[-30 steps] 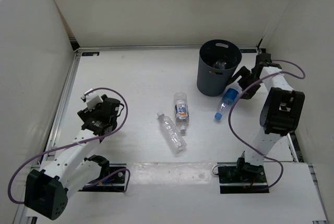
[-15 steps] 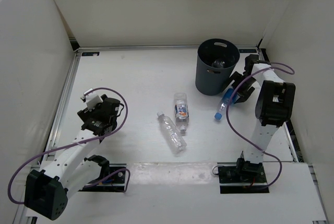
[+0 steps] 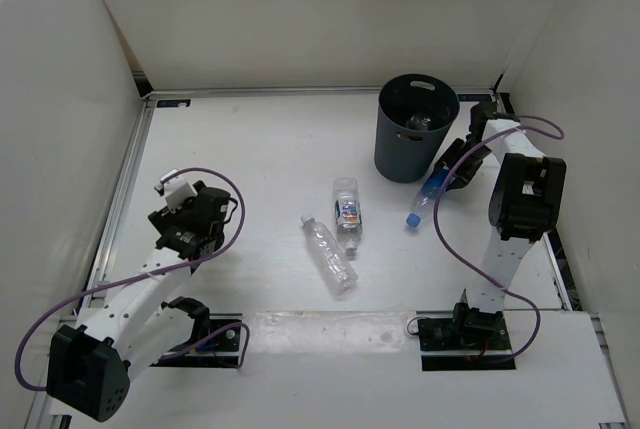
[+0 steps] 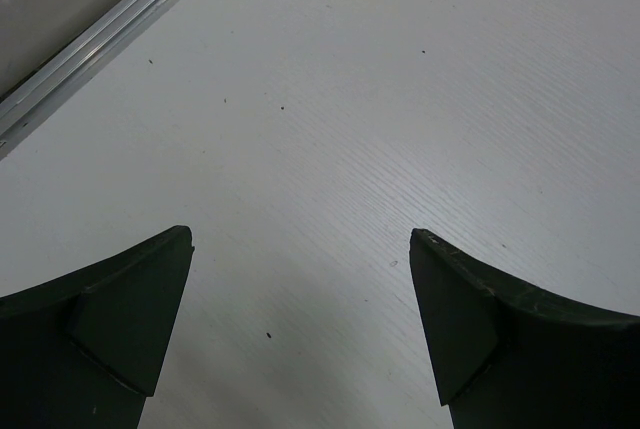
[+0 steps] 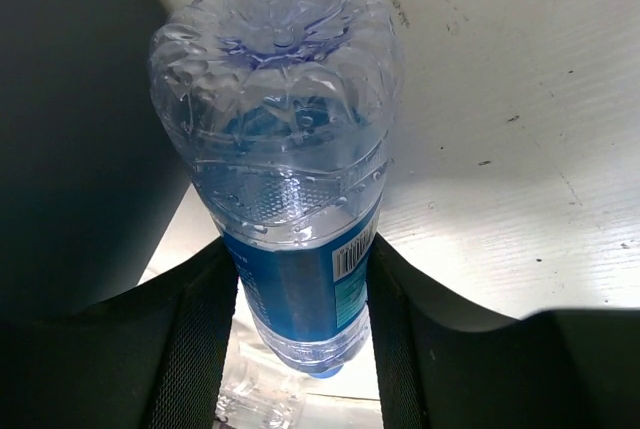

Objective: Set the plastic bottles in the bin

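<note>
The robot's right gripper will next raise the blue-tinted bottle [image 3: 430, 192] over the bin's opening [image 3: 419, 105] and then go down to let go of it inside, as the tall side of the bin is right alongside.
The blue-tinted bottle [image 3: 430, 192] lies on the table just right of the dark grey bin [image 3: 398, 154], blue cap toward the near side. My right gripper [image 3: 447, 175] is shut on it. In the right wrist view the fingers [image 5: 205, 319] press both sides of this bottle's blue label [image 5: 300, 279], the bin's wall [image 5: 60, 149] close on the left. A plain clear bottle [image 3: 328, 255] with a white cap and a labelled bottle [image 3: 347, 211] lie mid-table. My left gripper [image 3: 184, 217] is at the left, open [image 4: 300, 239] over bare table.
Something clear lies inside the bin [image 3: 418, 125]. White walls close in the table at the back and both sides. A metal rail [image 4: 110, 34] runs along the left edge. The right arm's purple cable [image 3: 450, 239] loops near the blue bottle.
My right gripper has moved left onto the blue bottle beside the bin and shut on it. The bottle has shifted slightly left. The left arm has not moved.
</note>
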`<state>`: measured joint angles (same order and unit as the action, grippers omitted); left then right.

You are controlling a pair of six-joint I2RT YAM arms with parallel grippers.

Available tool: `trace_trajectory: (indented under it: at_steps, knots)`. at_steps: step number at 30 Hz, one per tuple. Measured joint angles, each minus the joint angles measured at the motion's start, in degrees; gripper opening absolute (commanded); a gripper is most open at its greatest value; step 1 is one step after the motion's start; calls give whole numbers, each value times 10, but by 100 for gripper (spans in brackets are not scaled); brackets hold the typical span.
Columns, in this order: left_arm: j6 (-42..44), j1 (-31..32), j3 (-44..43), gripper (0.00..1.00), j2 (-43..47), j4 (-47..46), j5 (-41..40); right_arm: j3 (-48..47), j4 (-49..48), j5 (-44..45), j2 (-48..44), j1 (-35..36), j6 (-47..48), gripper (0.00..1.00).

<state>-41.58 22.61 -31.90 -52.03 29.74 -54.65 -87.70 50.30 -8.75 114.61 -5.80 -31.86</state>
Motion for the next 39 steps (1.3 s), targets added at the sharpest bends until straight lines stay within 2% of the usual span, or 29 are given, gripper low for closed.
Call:
trace_trajectory:
  at_steps: [4, 5, 6, 14, 22, 31, 35, 39]
  knots:
    - [0, 0, 0, 100, 0, 0, 0, 1, 2, -9, 0, -2, 9, 15]
    - [0, 0, 0, 100, 0, 0, 0, 2, 1, -14, 0, -4, 9, 4]
    - [0, 0, 0, 100, 0, 0, 0, 6, 0, -20, -1, -5, 10, 0]
    - [-1, 0, 0, 100, 0, 0, 0, 87, -11, -58, -68, -56, 19, 0]
    - [-3, 0, 0, 100, 0, 0, 0, 101, -4, -56, -230, -77, 23, 0]
    - [-4, 0, 0, 100, 1, 0, 0, -10, 19, 10, -387, -98, -5, 0]
    - [-4, 0, 0, 100, 1, 1, 0, -84, -10, 81, -416, -37, -10, 0]
    - [-4, 0, 0, 100, 2, 1, 0, -172, -56, 128, -385, 22, -10, 0]
